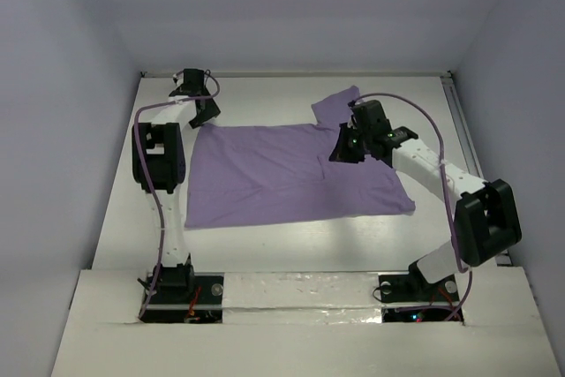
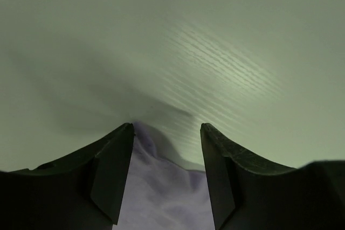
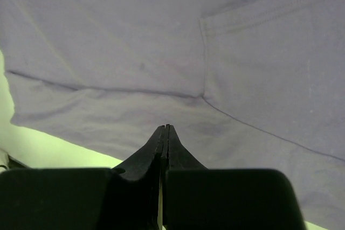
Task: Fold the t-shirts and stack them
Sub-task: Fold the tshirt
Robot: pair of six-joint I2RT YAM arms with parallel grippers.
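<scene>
My left gripper shifts slightly to the left in its wrist view next, then closes, since the cloth's corner tip point(image 1: 206, 126) point(image 2: 142, 134) lies against one finger, off center.
The lavender t-shirt point(image 1: 282, 178) lies partly folded on the white table point(image 1: 256, 99), with its near side turned over and one sleeve point(image 1: 338, 103) pointing to the far right. My left gripper point(image 1: 203, 112) is at the shirt's far left corner. In the left wrist view it point(image 2: 166, 127) is open, and the cloth corner point(image 2: 161, 187) lies between its two fingers point(image 2: 113, 171). My right gripper point(image 1: 341, 149) is over the shirt's right part. In the right wrist view it point(image 3: 165, 127) is shut with nothing in it, just above the cloth point(image 3: 135, 41) near a seam point(image 3: 204, 57).
Pale walls enclose the table on the left, back and right. A metal rail point(image 1: 461, 121) runs along the table's right edge. A raised white board point(image 1: 300, 293) crosses the near edge by the arm bases.
</scene>
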